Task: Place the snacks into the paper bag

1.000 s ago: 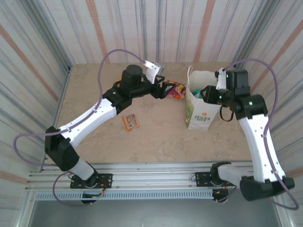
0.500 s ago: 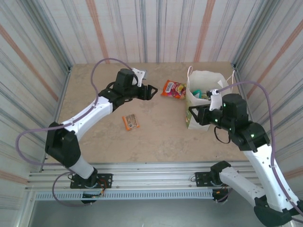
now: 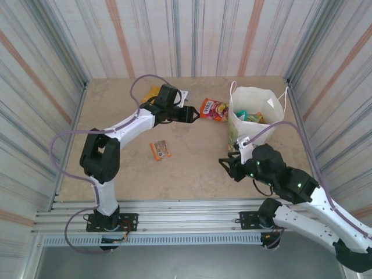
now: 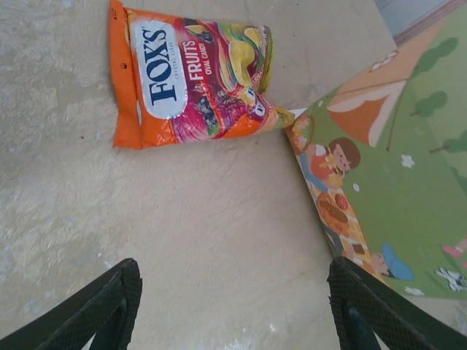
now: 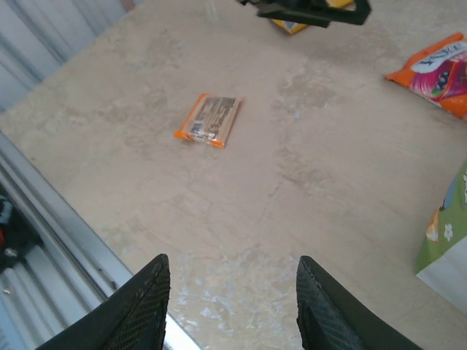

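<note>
My left gripper is open and needs to go down toward the candy bag next, onto its near orange corner [image 3: 203, 116] [image 4: 130, 135], because that corner of the candy bag is clear of the paper bag's side.
The white paper bag [image 3: 256, 125] stands upright at the right, with several snacks [image 3: 251, 116] showing inside. An orange Fox's candy bag [image 3: 214, 109] [image 4: 190, 73] lies flat just left of it. My left gripper [image 3: 192, 114] [image 4: 230, 310] hovers open, close to the left of that candy bag, and holds nothing. A small orange bar [image 3: 161, 149] [image 5: 209, 120] lies mid-table. A yellow packet [image 3: 152, 92] [image 5: 292, 25] sits behind the left arm. My right gripper [image 3: 226, 165] [image 5: 230, 306] is open and empty, well above the table in front of the paper bag [image 5: 446, 240].
Striped walls enclose the table on three sides. A metal rail [image 3: 174, 206] [image 5: 51, 219] runs along the near edge, below my right gripper. Bare tabletop [image 3: 192, 168] lies between the orange bar and the paper bag.
My right gripper has come away from the top of the paper bag and moved down toward the near edge. My left gripper came down beside the candy bag.
</note>
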Controlling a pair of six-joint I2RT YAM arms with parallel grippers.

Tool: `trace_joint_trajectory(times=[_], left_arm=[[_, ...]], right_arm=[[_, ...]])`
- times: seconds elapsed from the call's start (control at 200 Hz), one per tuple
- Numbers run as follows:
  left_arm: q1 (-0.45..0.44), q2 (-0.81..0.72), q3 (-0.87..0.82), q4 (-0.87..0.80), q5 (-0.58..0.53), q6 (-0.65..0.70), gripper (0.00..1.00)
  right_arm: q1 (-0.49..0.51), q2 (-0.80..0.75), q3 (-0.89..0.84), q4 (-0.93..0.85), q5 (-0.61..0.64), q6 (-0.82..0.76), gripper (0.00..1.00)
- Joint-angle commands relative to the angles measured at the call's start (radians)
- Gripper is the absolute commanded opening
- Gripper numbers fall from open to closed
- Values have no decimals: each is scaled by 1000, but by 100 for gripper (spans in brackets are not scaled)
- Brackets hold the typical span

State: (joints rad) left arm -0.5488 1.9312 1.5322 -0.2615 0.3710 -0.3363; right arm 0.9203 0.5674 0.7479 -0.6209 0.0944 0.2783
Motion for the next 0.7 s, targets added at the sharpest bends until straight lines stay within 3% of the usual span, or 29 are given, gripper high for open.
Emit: trace_joint_trajectory(times=[0.0,0.2,0.391,0.691], left_arm=[[4,58,67,-11,8,-22,71],[7,203,198,-52,-76,-50,71],[4,348,334,-51,-86,-102,70],[-25,482,489,-97,-129,-72,67]], right_arm=[[45,-60,-82,90,98,-83,48],[57,-115,-201,157,108,-80,49],[56,-127,-248,164,107,-69,52],[55,-143,-288,193,110,-25,53]])
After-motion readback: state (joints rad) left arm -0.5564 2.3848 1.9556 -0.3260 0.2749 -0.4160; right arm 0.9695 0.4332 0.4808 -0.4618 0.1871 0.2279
